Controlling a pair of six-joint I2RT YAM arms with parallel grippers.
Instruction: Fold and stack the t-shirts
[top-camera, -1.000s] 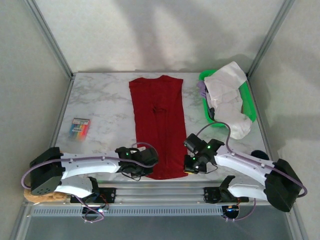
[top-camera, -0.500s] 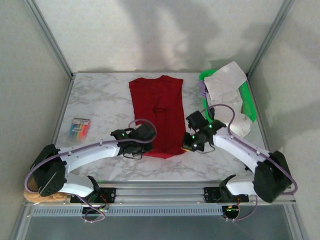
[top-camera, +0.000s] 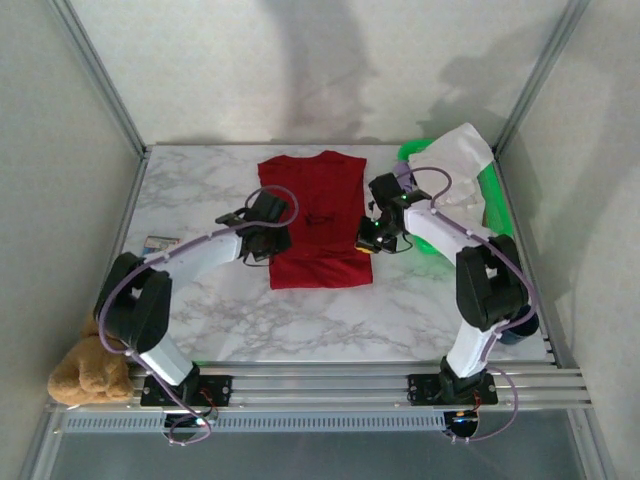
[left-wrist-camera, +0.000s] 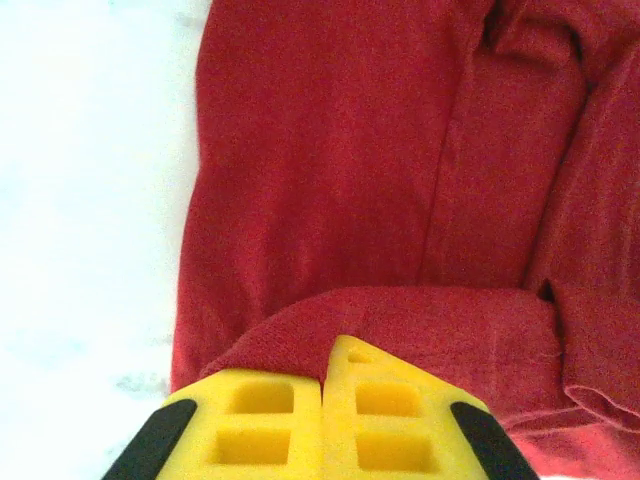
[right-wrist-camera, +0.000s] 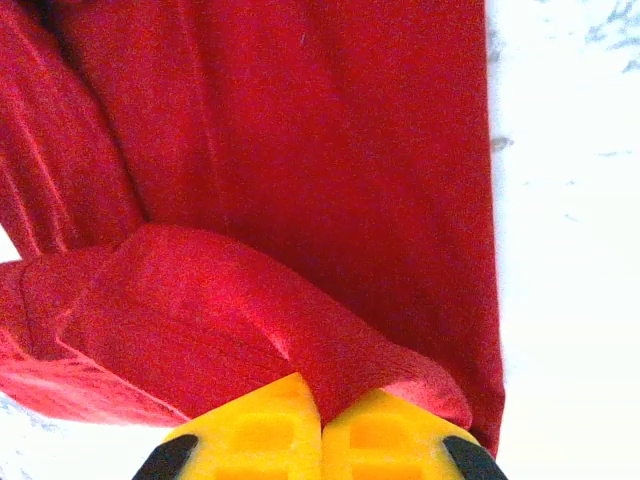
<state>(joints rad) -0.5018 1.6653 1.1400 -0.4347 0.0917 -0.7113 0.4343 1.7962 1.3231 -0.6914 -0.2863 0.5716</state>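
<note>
The robot's right gripper will next carry the hem corner outward onto bare flat cloth by the shirt's basket-side edge (top-camera: 350, 219) (right-wrist-camera: 400, 235) and let go of it there.
The deep red t-shirt (top-camera: 318, 200) lies lengthwise mid-table, its near part lifted and doubled back over the rest. My left gripper (top-camera: 268, 232) is shut on the shirt's left hem corner. In the left wrist view the yellow fingers (left-wrist-camera: 260, 420) of that gripper (left-wrist-camera: 328, 365) pinch a fold of red cloth (left-wrist-camera: 350, 180). My right gripper (top-camera: 370, 237) is shut on the right hem corner, and in the right wrist view it (right-wrist-camera: 320, 395) clamps a ridge of red cloth (right-wrist-camera: 300, 150). A white t-shirt (top-camera: 455, 160) is heaped over the basket at the far right.
The green plastic basket (top-camera: 495, 200) stands at the far right edge under the white cloth. A small coloured pack (top-camera: 158, 243) lies at the left, partly behind my left arm. A tan teddy bear (top-camera: 85, 365) sits at the near left corner. Marble table (top-camera: 400, 320) spreads in front.
Both grippers have carried the red shirt's near hem away from the bases toward the far end, doubling the shirt over itself. The arms now stretch out, uncovering the teddy bear.
</note>
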